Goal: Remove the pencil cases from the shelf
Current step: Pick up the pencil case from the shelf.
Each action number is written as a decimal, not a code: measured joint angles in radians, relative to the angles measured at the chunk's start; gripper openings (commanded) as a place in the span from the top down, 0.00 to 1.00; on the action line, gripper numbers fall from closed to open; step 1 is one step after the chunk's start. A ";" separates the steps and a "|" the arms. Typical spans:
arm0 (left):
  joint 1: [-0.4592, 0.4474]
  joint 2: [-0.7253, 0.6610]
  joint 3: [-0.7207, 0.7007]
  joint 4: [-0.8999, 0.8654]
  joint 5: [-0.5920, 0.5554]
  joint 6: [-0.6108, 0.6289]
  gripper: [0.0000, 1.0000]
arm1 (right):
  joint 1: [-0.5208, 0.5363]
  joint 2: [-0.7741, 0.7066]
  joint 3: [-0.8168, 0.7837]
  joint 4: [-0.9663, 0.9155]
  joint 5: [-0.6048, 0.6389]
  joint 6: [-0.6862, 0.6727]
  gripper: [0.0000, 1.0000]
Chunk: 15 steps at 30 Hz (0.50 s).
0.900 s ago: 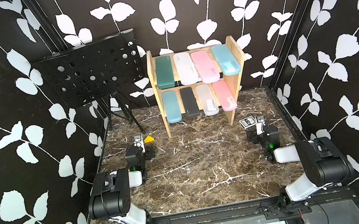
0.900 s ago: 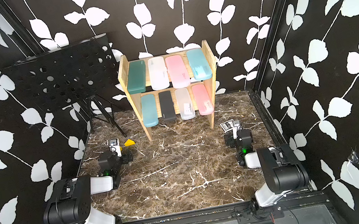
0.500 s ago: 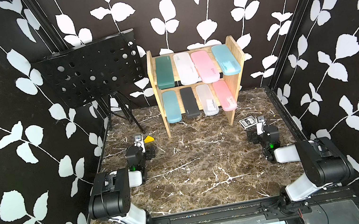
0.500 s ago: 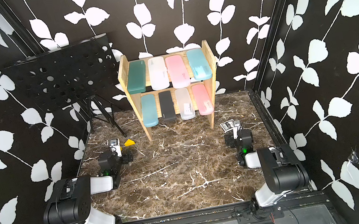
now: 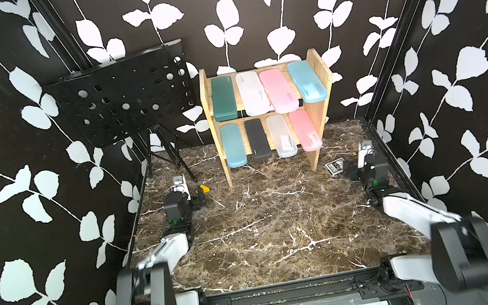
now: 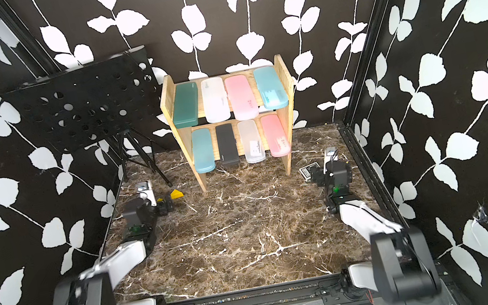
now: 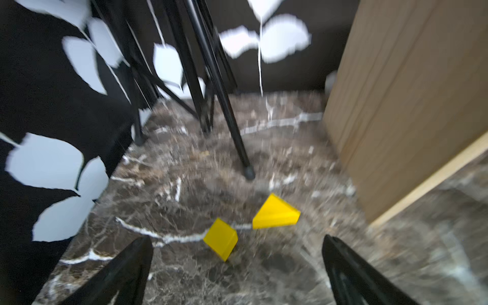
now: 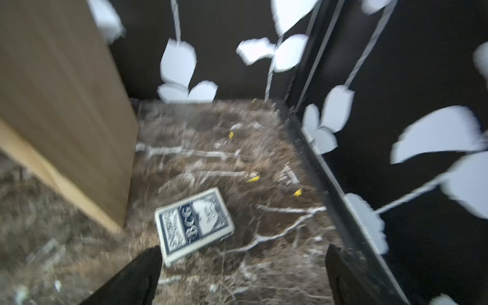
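Note:
The near end of the teal pencil case [image 5: 237,161] sticks out past the front edge of the lower level, so I should next swing my left gripper toward the shelf [image 5: 314,159] and turn and raise it to that end.
The pine shelf [image 5: 314,159] [image 6: 288,162] stands at the back of the marble table. Its upper tier holds dark green [image 5: 223,97], frosted clear [image 5: 252,92], pink [image 5: 278,90] and light blue [image 5: 306,80] pencil cases. Teal [image 5: 233,145], black [image 5: 257,139], clear [image 5: 281,136] and pink [image 5: 305,129] ones lie on the lower tier. My left gripper [image 5: 199,198] [image 7: 237,239] is open and low, left of the shelf. My right gripper [image 5: 349,170] [image 8: 243,248] is open and low at the shelf's right foot. Both are empty and well short of the cases.
Two yellow blocks [image 7: 276,214] [image 7: 220,239] lie just ahead of the left gripper. A card box [image 8: 194,224] [image 5: 335,166] lies by the right gripper's finger. The black perforated music stand [image 5: 125,99] has its tripod legs [image 7: 232,118] left of the shelf. Walls hem both sides.
Both arms have begun to move: their elbow links have swung toward the camera and are blurred, and the grippers have crept slightly toward the shelf. The cases have not moved.

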 measured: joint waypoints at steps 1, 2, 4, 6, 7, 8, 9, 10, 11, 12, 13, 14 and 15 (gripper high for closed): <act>0.000 -0.049 0.002 -0.022 0.018 -0.046 0.01 | 0.001 -0.033 0.029 -0.059 0.017 0.024 0.01; 0.000 -0.106 0.002 -0.043 0.046 -0.114 0.01 | 0.005 -0.070 0.055 -0.119 0.029 0.052 0.01; 0.000 -0.189 -0.002 -0.062 0.121 -0.244 0.01 | 0.018 -0.143 0.077 -0.222 0.049 0.096 0.01; -0.006 -0.247 -0.007 -0.064 0.201 -0.403 0.01 | 0.043 -0.218 0.084 -0.336 0.061 0.135 0.01; -0.016 -0.266 -0.012 -0.057 0.242 -0.488 0.01 | 0.058 -0.251 0.094 -0.402 0.065 0.154 0.01; -0.037 -0.280 -0.019 -0.046 0.271 -0.569 0.01 | 0.070 -0.274 0.106 -0.464 0.065 0.172 0.01; -0.060 -0.287 -0.023 -0.040 0.290 -0.624 0.01 | 0.080 -0.289 0.122 -0.514 0.064 0.188 0.01; -0.100 -0.295 -0.026 -0.040 0.303 -0.688 0.01 | 0.089 -0.299 0.143 -0.568 0.061 0.202 0.01; -0.142 -0.299 -0.026 -0.041 0.310 -0.740 0.01 | 0.098 -0.302 0.167 -0.617 0.056 0.214 0.01; -0.175 -0.300 -0.025 -0.040 0.317 -0.775 0.01 | 0.105 -0.301 0.188 -0.652 0.051 0.223 0.01; -0.211 -0.299 -0.023 -0.040 0.326 -0.814 0.01 | 0.113 -0.296 0.217 -0.698 0.046 0.238 0.02; -0.238 -0.293 -0.018 -0.039 0.334 -0.846 0.01 | 0.119 -0.288 0.244 -0.735 0.041 0.245 0.02; -0.252 -0.282 -0.010 -0.039 0.340 -0.873 0.01 | 0.126 -0.281 0.266 -0.764 0.035 0.254 0.03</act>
